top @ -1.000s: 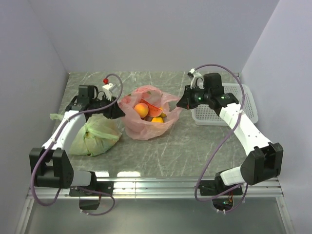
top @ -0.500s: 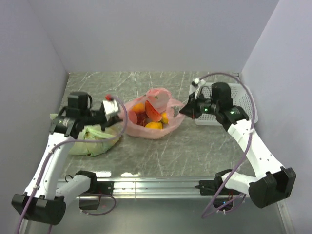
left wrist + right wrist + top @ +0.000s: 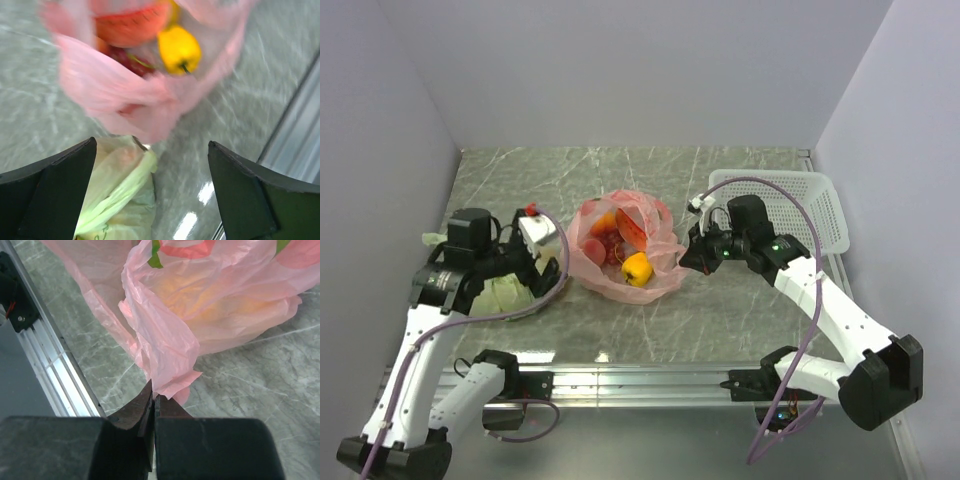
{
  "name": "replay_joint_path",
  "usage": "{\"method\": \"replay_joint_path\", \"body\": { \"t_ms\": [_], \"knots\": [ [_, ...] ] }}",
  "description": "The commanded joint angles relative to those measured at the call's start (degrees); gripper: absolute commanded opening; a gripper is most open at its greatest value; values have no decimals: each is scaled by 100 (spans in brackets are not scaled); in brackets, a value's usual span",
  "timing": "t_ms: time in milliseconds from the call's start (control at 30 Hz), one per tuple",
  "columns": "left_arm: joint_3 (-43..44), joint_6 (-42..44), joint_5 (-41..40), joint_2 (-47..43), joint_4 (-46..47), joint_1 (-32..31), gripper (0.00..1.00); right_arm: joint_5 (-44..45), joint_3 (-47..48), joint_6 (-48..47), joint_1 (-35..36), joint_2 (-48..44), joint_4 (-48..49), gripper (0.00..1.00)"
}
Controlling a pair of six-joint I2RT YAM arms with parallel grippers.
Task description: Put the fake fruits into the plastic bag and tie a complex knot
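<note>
Only the opposite edge of the pink bag is held. My left gripper will move outward and turn its fingers toward the pink bag's free edge beside the green bag.
The salmon-pink plastic bag lies open mid-table with fake fruits inside: a yellow one, an orange one and dark red ones. My right gripper is shut on the bag's right edge, and the wrist view shows the pink film pinched at the gripper's tips. My left gripper hangs open just left of the bag, holding nothing. Its wrist view shows the bag and yellow fruit ahead of the wide-spread fingers. No knot is in view.
A tied pale green bag lies under the left gripper, also seen in the left wrist view as the green bag. A white mesh basket stands at the right rear. The metal rail runs along the table's near edge.
The left gripper has opened and let go of the bag's left side. Both arms have come nearer the front, and the right gripper has pulled the bag's edge along with it.
</note>
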Motion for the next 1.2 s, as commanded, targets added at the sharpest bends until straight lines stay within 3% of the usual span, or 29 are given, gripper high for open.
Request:
{"method": "replay_joint_path", "body": {
  "t_ms": [0,233,333,533,800,1167],
  "knots": [
    [544,-1856,-776,39,514,4,99,121,47,-157,60,-103,160,0],
    [1362,-3558,-1092,1381,-304,4,94,139,214,-25,69,-94,177,0],
    [1564,-4027,-805,1717,-638,13,92,182,249,37,69,-112,160,0],
    [1240,-4915,-460,1280,-252,13,99,244,328,107,69,-156,125,0],
    [916,-5364,15,550,372,13,99,218,354,230,78,-244,133,0],
    [405,-5830,-1066,699,838,-13,99,218,478,230,96,-296,116,0]
  ]
}}
